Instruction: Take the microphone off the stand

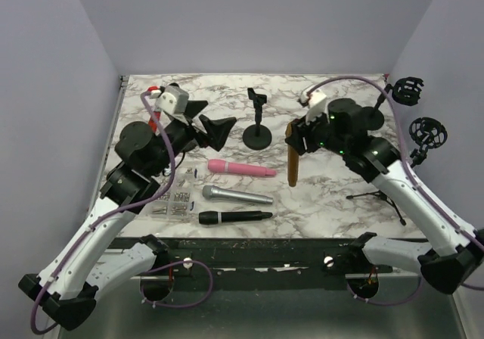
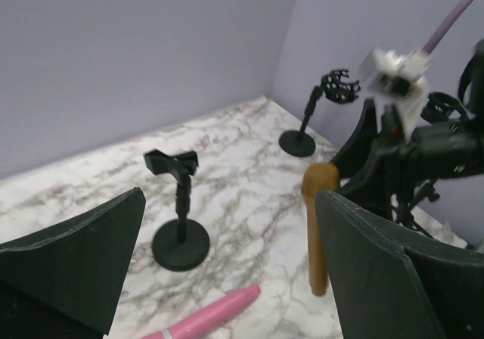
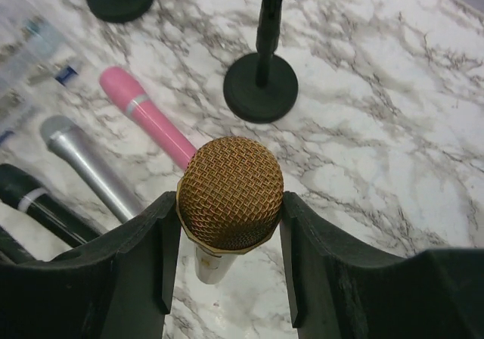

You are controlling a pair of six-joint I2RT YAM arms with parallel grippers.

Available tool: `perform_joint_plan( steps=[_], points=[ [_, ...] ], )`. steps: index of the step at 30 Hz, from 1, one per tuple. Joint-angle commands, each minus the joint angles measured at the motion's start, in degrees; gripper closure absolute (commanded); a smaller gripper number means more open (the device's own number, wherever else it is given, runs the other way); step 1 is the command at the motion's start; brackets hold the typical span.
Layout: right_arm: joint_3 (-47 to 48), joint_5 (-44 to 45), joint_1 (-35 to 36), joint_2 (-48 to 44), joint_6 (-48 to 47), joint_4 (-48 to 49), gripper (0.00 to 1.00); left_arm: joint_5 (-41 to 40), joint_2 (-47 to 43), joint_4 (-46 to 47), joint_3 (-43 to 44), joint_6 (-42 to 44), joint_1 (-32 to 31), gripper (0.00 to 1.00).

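Observation:
My right gripper should tilt down next and release in the free gap between the pink and silver microphones, which is below it and to its left in the top view.
My right gripper (image 1: 292,133) is shut on the mesh head of a gold microphone (image 1: 292,163) and holds it upright, handle down, to the right of the stand. The wrist view shows both jaws pressed on the head (image 3: 230,194). The black stand (image 1: 257,124), with a round base and a top clip, is empty; it also shows in the left wrist view (image 2: 180,219) and the right wrist view (image 3: 262,82). My left gripper (image 1: 215,131) is open and empty, left of the stand. The gold microphone also shows in the left wrist view (image 2: 317,233).
A pink microphone (image 1: 242,169), a silver one (image 1: 236,195) and a black one (image 1: 234,217) lie in front of the stand. A clear plastic box of small parts (image 1: 174,203) lies to their left. Two shock-mount stands (image 1: 408,89) (image 1: 427,131), one of them a small tripod (image 1: 378,195), stand at the right.

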Motion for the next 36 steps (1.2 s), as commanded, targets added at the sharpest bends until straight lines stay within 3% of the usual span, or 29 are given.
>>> perform_joint_plan(
  steps=[1, 5, 11, 21, 36],
  points=[
    [-0.14, 19.42, 9.50, 8.36, -3.49, -5.47, 0.99, -11.03, -6.24, 8.55, -0.77, 8.04, -0.15, 0.02],
    [0.11, 24.88, 16.72, 15.69, -4.29, -5.10, 0.99, -16.01, -12.64, 15.24, -8.82, 13.36, -0.08, 0.01],
    [2.88, 28.86, 24.31, 27.37, -7.55, -2.82, 0.99, -20.22, -19.64, 17.93, -15.09, 18.22, -0.20, 0.01],
    [15.30, 28.30, 30.37, 47.79, -13.97, -2.21, 0.99, -18.44, -21.61, 16.42, -14.26, 18.55, -0.27, 0.01],
    [28.42, 30.79, 34.05, 62.95, -22.31, -2.41, 0.96, -19.17, -22.52, 16.66, -14.43, 19.64, -0.28, 0.01]
  ],
)
